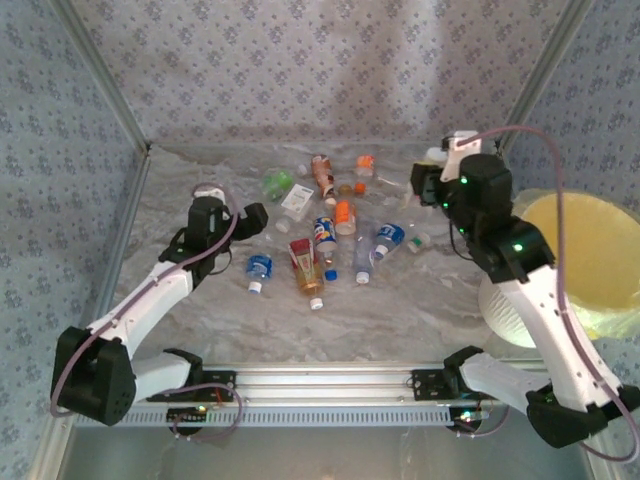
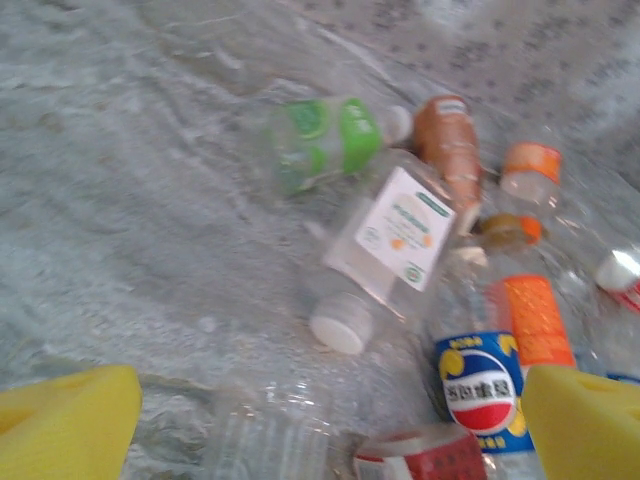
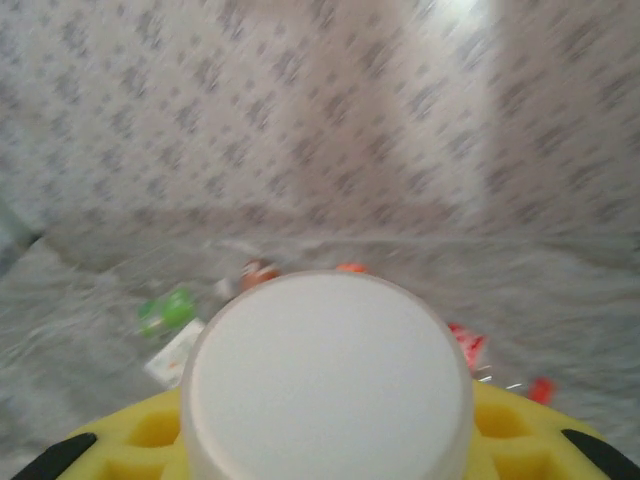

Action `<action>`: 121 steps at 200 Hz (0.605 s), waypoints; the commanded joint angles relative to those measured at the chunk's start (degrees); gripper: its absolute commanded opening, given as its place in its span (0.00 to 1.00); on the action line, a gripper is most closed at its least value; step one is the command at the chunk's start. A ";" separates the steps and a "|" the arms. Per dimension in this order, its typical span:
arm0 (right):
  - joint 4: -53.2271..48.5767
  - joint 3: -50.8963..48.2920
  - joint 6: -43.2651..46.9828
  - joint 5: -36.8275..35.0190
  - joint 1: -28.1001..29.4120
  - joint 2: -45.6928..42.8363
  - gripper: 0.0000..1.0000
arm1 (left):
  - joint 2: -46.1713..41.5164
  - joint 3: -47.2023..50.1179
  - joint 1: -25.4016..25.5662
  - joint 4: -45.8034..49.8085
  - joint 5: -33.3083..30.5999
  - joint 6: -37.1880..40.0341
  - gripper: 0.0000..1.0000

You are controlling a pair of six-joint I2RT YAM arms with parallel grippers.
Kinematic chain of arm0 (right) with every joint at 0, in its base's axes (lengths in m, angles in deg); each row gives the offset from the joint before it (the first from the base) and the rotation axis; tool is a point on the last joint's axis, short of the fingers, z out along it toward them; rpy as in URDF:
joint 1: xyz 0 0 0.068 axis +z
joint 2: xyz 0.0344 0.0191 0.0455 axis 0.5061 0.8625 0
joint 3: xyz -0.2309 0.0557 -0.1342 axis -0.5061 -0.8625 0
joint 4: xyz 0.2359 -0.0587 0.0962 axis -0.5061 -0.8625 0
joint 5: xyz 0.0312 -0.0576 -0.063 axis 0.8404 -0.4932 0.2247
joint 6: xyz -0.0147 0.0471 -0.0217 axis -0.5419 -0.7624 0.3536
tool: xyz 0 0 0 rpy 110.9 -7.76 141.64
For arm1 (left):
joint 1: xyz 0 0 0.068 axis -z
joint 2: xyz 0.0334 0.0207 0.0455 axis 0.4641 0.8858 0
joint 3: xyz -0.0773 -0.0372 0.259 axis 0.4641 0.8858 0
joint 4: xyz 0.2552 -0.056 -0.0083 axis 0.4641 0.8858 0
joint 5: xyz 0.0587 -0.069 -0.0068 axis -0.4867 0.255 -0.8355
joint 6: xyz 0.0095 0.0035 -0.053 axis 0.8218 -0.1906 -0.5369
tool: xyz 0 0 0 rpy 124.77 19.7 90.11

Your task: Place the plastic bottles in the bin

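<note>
The white bottle (image 3: pixel 325 370) is still hanging above the table, so the robot needs to swing its right gripper over the yellow-lined opening of the bin next and let go of the white bottle there.
Several plastic bottles (image 1: pixel 325 235) lie scattered mid-table, among them a green-labelled one (image 2: pixel 325 140), a white-labelled one (image 2: pixel 395 235) and a blue-and-red labelled one (image 2: pixel 480 385). My left gripper (image 1: pixel 245 218) hovers at the left edge of this pile. It is open, and its yellow fingertips (image 2: pixel 70 420) straddle a clear bottle (image 2: pixel 270 430) without touching it. My right gripper (image 1: pixel 445 165) is raised at the back right, shut on a white bottle (image 3: pixel 325 370) whose round end faces the camera. The bin (image 1: pixel 505 305), lined with a yellow bag, stands to the right of that arm.
Patterned walls close off the back and both sides. A metal rail (image 1: pixel 320 380) runs along the near edge between the arm bases. The right arm's forearm (image 1: pixel 540 310) crosses in front of the bin.
</note>
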 commanded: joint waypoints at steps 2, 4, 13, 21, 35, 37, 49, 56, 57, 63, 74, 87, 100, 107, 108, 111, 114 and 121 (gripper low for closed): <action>-10.06 7.19 9.37 -13.58 -0.54 -0.40 0.21 | -1.23 1.25 -1.03 -2.01 -0.73 -5.66 0.98; -10.21 7.77 9.69 -14.35 -0.63 -0.42 0.20 | -1.25 1.24 -1.00 -2.07 -0.68 -5.61 0.98; -10.52 10.15 11.59 -17.91 -0.74 -0.48 0.21 | -1.25 1.25 -0.99 -2.11 -0.49 -5.47 0.98; -10.22 11.94 13.49 -21.11 -0.84 -0.62 0.21 | -1.26 1.25 -0.99 -2.02 -0.42 -5.56 0.98; -8.04 13.74 17.15 -29.76 -1.08 -1.09 0.21 | -1.37 1.15 -0.99 -2.16 -0.39 -5.65 0.98; -7.51 13.69 17.75 -31.49 -1.10 -1.21 0.21 | -1.40 1.19 -0.99 -2.08 -0.44 -5.65 0.98; -3.08 12.25 22.12 -39.07 -1.74 -2.34 0.21 | -1.36 1.06 -0.99 -1.94 -0.45 -5.65 0.98; 0.70 9.98 25.06 -42.59 -2.66 -3.47 0.21 | -1.43 1.06 -0.99 -1.94 -0.47 -5.58 0.98; 0.84 9.63 25.47 -42.91 -2.81 -3.60 0.21 | -1.48 1.06 -0.99 -1.94 -0.52 -5.62 0.98; 4.33 7.65 27.39 -44.32 -3.87 -4.64 0.21 | -1.46 1.10 -0.98 -1.94 -0.45 -5.60 0.98; 6.98 4.93 28.32 -44.28 -6.45 -6.22 0.22 | -1.38 1.25 -0.99 -2.19 -0.46 -5.46 0.98; 5.20 3.43 25.60 -42.26 -10.61 -7.40 0.23 | -1.26 1.32 -0.99 -2.63 -0.23 -5.45 0.98; 0.35 3.46 20.80 -38.21 -15.98 -7.49 0.24 | -1.12 1.41 -0.99 -3.09 0.07 -5.55 0.98; -2.90 3.57 17.54 -34.65 -19.91 -7.22 0.25 | -0.94 1.41 -0.99 -3.25 0.34 -5.61 0.98; -3.15 3.57 17.18 -34.06 -20.40 -7.19 0.25 | -0.92 1.41 -0.99 -3.30 0.37 -5.59 0.98; -4.43 3.57 16.02 -32.56 -21.85 -6.99 0.26 | -0.87 1.37 -1.03 -3.34 0.45 -5.64 0.98; -5.51 3.57 14.95 -31.01 -23.30 -6.85 0.26 | -0.75 1.33 -1.01 -3.32 0.55 -5.65 0.98; -7.91 3.65 12.56 -27.39 -26.48 -6.10 0.26 | -0.51 1.19 -0.99 -3.19 0.62 -5.65 0.98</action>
